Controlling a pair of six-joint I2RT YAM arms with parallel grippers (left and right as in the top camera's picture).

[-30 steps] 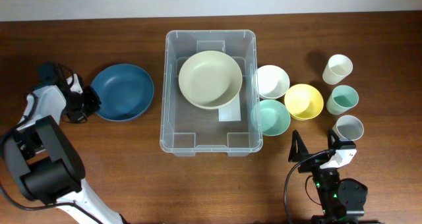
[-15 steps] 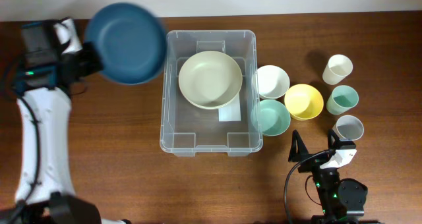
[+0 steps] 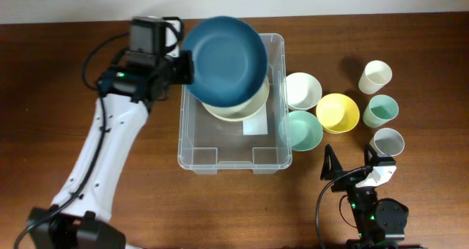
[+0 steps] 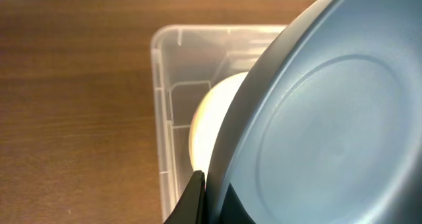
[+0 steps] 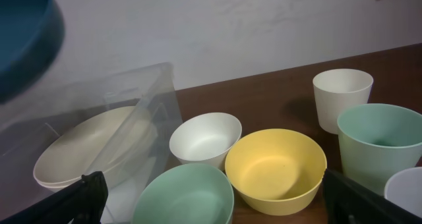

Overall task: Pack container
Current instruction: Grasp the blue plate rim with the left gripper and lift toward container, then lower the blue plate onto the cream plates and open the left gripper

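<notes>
The dark blue plate (image 3: 223,60) still hangs above the container's cream plate; my left gripper will next lower it onto that and release its rim.
The clear plastic container (image 3: 196,150) stands mid-table with a cream plate (image 3: 233,111) inside. My left gripper (image 3: 183,69) is shut on the rim of a dark blue plate (image 3: 223,60) and holds it above the container's far half. In the left wrist view the blue plate (image 4: 330,125) fills the right side, my fingers (image 4: 206,196) pinch its edge, and the container (image 4: 165,85) and cream plate (image 4: 211,118) lie below. My right gripper (image 3: 352,174) is open and empty near the front edge, right of the container.
Right of the container stand a white bowl (image 3: 302,89), a mint bowl (image 3: 302,129), a yellow bowl (image 3: 337,112), a white cup (image 3: 375,76), a mint cup (image 3: 381,110) and a grey cup (image 3: 387,141). The right wrist view shows the bowls (image 5: 277,165).
My left arm lifted the blue plate from the table left of the container and carried it right, over the container. The right arm has not moved.
</notes>
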